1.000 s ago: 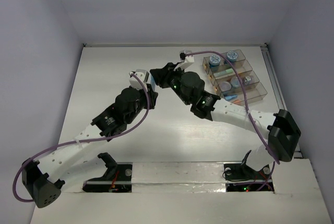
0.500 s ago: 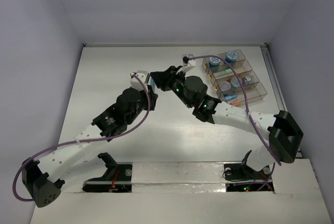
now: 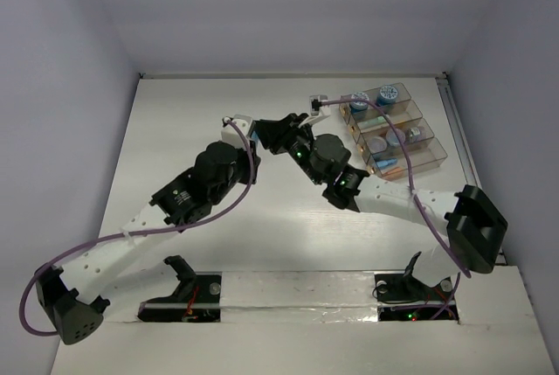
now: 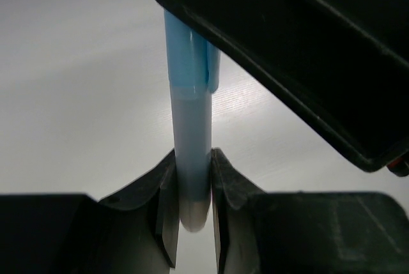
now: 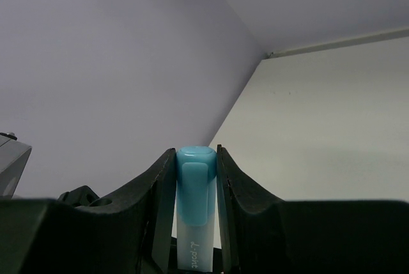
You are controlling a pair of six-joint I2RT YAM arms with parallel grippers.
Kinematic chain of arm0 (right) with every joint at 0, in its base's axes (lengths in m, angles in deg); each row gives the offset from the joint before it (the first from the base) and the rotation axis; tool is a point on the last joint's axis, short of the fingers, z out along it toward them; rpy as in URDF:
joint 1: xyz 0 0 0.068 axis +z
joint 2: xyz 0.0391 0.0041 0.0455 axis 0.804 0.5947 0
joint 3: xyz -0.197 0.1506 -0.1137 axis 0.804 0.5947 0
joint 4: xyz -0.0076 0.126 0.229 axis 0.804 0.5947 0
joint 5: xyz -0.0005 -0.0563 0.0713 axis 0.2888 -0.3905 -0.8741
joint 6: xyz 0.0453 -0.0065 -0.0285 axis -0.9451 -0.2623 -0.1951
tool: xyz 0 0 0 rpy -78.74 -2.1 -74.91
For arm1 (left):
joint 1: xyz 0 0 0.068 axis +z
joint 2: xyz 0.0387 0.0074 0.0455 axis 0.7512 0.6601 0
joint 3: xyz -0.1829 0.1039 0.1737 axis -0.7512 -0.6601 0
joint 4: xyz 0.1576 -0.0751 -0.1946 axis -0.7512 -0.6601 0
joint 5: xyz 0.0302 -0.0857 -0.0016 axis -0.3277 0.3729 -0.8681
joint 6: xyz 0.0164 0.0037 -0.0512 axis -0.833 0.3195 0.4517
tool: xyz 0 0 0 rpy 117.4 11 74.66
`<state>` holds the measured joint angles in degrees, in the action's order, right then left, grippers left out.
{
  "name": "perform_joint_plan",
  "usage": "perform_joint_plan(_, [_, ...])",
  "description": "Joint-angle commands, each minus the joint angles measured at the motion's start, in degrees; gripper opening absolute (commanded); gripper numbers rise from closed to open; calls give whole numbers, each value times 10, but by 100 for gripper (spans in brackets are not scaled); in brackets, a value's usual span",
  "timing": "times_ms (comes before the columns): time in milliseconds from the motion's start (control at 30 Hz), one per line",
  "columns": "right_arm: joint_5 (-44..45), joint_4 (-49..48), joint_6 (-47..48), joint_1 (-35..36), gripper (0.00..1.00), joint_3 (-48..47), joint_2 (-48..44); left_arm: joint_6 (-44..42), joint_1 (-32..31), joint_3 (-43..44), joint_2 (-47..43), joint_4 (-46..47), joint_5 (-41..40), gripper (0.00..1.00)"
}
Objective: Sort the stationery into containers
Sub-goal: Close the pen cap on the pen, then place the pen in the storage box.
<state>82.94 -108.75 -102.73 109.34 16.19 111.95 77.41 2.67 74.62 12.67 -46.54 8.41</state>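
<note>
My right gripper will swing toward the green stick's bin below it, to the right in the top view, and lower to release the light-blue stick beside the green stick.
A light-blue stick with a darker blue cap is held between both grippers above the middle of the table. My left gripper is shut on its pale lower end. My right gripper is shut on its capped end. In the top view the left gripper and right gripper meet tip to tip, with a sliver of the stick between them. The clear containers stand at the back right and hold blue rolls, jars and sticks.
A purple cable runs along the right arm and passes over the bins. The table's back wall and side walls close in the workspace. White table shows left of the arms and in front of the bins.
The two grippers stay joined at the stick. The left arm's wrist has barely moved, and the right arm's wrist has shifted slightly toward the front.
</note>
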Motion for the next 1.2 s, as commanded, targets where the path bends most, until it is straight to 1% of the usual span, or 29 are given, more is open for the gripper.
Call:
perform_joint_plan(0, [-88,94,-14,60,0,40,41,-19,9,73,1,164,-44,0])
perform_joint_plan(200, [-89,91,-24,74,0,57,58,-39,9,100,8,163,-40,0])
perform_joint_plan(367, [-78,84,-37,74,0,79,59,-45,9,102,1,161,-45,0])
perform_joint_plan(533, [-52,87,-35,74,0,72,40,-11,9,64,-15,155,-31,0])
perform_joint_plan(600, [-53,89,-40,61,0,60,35,4,9,53,-28,146,-17,0])
perform_joint_plan(633, [-57,88,-44,54,0,55,34,17,9,43,-32,134,3,0])
perform_joint_plan(667, [-62,79,-51,38,0,53,33,24,9,35,-37,131,12,0])
perform_joint_plan(700, [-67,75,-54,30,0,45,32,31,9,16,-51,128,19,3])
perform_joint_plan(733, [-67,72,-57,21,0,39,34,38,9,5,-57,126,31,8])
perform_joint_plan(767, [-65,67,-59,3,0,33,36,48,9,-6,-73,125,37,19])
perform_joint_plan(833, [-65,67,-59,-19,0,9,47,58,9,-33,-86,120,45,28])
perform_joint_plan(867, [-69,72,-66,-33,0,-1,51,61,9,-40,-93,105,48,38])
perform_joint_plan(900, [-71,72,-70,-58,0,-13,53,61,9,-52,-107,99,53,43])
perform_joint_plan(967, [-70,76,-76,-82,0,-24,60,60,9,-61,-132,85,63,65])
perform_joint_plan(1000, [-67,79,-78,-94,0,-29,62,55,9,-65,-140,81,66,78])
perform_joint_plan(1033, [-64,78,-80,-114,0,-34,64,54,9,-73,-149,70,66,97])
perform_joint_plan(1067, [-64,80,-83,-125,0,-36,66,53,9,-76,-165,65,65,99])
perform_joint_plan(1167, [-63,86,-81,-154,0,-39,66,50,9,-83,-187,45,44,99])
